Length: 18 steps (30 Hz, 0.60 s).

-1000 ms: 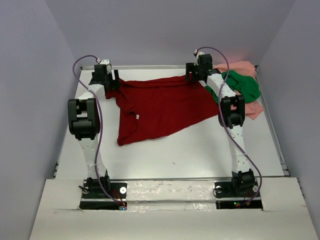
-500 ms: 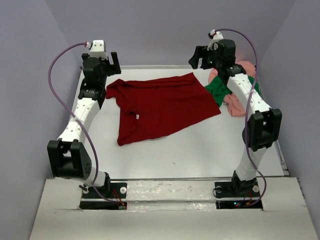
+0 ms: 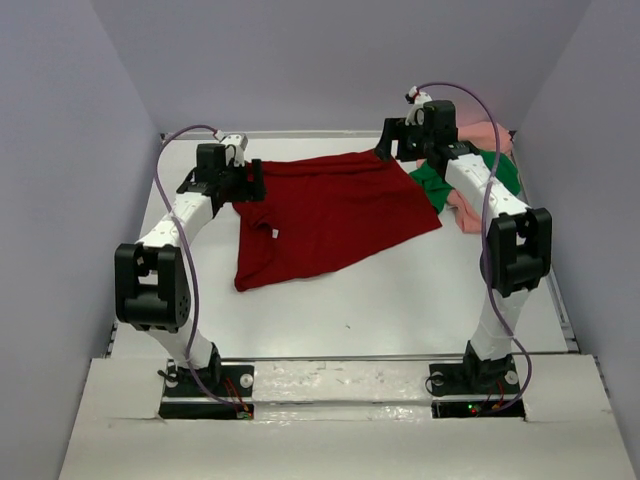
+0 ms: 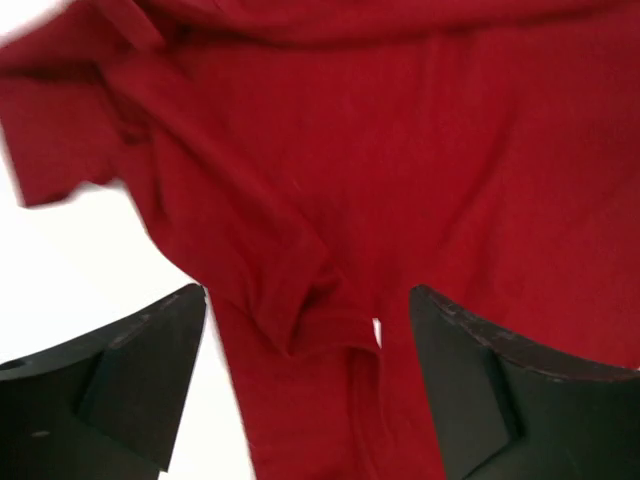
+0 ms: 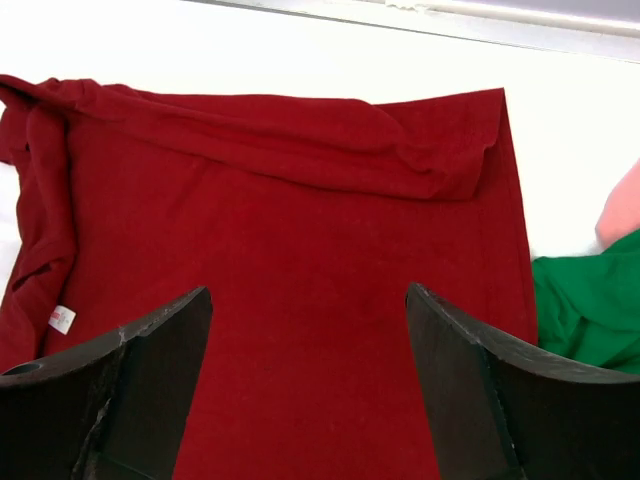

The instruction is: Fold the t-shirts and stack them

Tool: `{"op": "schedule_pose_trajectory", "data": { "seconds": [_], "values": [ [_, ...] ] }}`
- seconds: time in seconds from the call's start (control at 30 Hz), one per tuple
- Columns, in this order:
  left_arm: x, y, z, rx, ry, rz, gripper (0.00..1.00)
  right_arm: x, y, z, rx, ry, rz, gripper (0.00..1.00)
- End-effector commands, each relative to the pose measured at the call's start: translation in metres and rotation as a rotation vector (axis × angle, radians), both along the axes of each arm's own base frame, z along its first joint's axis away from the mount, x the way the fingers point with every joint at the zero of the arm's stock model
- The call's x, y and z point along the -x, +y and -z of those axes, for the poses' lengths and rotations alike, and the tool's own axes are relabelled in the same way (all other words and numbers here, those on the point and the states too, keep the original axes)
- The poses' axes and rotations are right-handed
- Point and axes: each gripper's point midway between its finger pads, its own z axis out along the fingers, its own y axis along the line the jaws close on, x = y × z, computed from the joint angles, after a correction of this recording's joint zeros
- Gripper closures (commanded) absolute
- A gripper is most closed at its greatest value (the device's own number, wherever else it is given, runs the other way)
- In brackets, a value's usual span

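Observation:
My left gripper is going to move back and down next, onto the folded red cloth (image 3: 263, 228) (image 4: 326, 322), because the t-shirt's ribbed collar lies bunched beside the white tag.
The dark red t-shirt (image 3: 325, 212) lies spread out, somewhat wrinkled, on the white table (image 3: 400, 300). My left gripper (image 3: 247, 184) is open and empty just over its left sleeve; in the left wrist view (image 4: 308, 295) the red cloth (image 4: 420, 150) and the collar with a white tag (image 4: 376, 332) lie between the fingers. My right gripper (image 3: 392, 146) is open and empty above the shirt's far right corner; the shirt fills the right wrist view (image 5: 300, 200) under that gripper (image 5: 308, 290). The green t-shirt (image 3: 433, 181) and the salmon pink t-shirt (image 3: 466, 212) lie bunched at the back right.
The green cloth (image 5: 590, 300) and the pink cloth (image 5: 622, 210) border the red shirt's right edge. The table's metal back rim (image 5: 400, 18) runs just beyond the shirt. Grey walls enclose the table on three sides.
Both arms have come down from a raised pose. The left gripper moved right over the shirt's sleeve; the right gripper moved down-left to the far right corner. The shirt has not shifted.

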Motion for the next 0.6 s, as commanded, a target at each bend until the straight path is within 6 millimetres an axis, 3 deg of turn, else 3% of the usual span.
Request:
{"op": "schedule_pose_trajectory", "data": {
  "seconds": [0.0, 0.13, 0.27, 0.57],
  "values": [
    [0.012, -0.024, -0.021, 0.080, 0.054, 0.105, 0.09, -0.005, 0.001, -0.010, 0.009, -0.042, 0.003, 0.17],
    [0.035, -0.028, -0.032, 0.083, 0.110, 0.143, 0.10, -0.006, 0.002, -0.001, 0.009, -0.020, -0.001, 0.17],
    [0.057, -0.033, -0.016, 0.078, 0.200, 0.178, 0.11, -0.008, 0.004, -0.003, 0.001, -0.022, -0.006, 0.17],
    [0.069, -0.031, 0.015, 0.067, 0.295, 0.162, 0.14, -0.008, 0.008, -0.010, 0.001, -0.032, -0.009, 0.17]
  ]
}}
